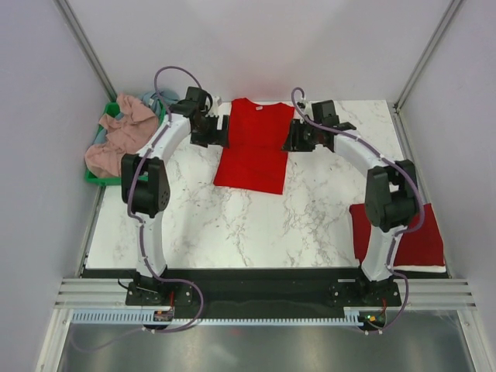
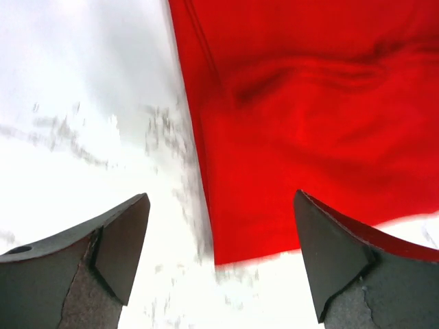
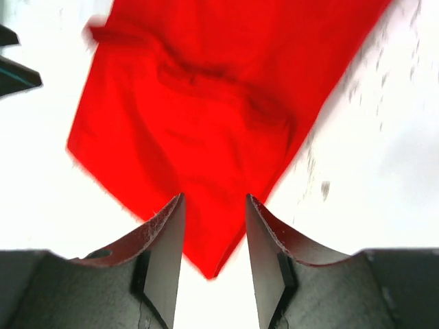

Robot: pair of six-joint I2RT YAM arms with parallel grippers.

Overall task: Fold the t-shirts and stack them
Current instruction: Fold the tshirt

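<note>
I will pull my left gripper back and down to close on the red t-shirt's near corner on the bin side, because that corner lies flat and uncovered.
A bright red t-shirt (image 1: 254,147) lies flat at the back middle of the marble table (image 1: 232,225), its sides folded in to a narrow strip. My left gripper (image 1: 219,132) hovers at its left edge, jaws wide open and empty. In the left wrist view the left gripper (image 2: 221,205) frames a corner of the red t-shirt (image 2: 309,123). My right gripper (image 1: 293,138) sits at the shirt's right edge, open. In the right wrist view the right gripper (image 3: 215,199) has the red t-shirt (image 3: 206,110) lying loose below the gap.
A folded red t-shirt (image 1: 411,236) lies at the table's right edge beside the right arm. A green bin (image 1: 105,147) at the back left holds a dusty pink shirt (image 1: 124,136) and a grey-blue one (image 1: 159,98). Walls enclose the table.
</note>
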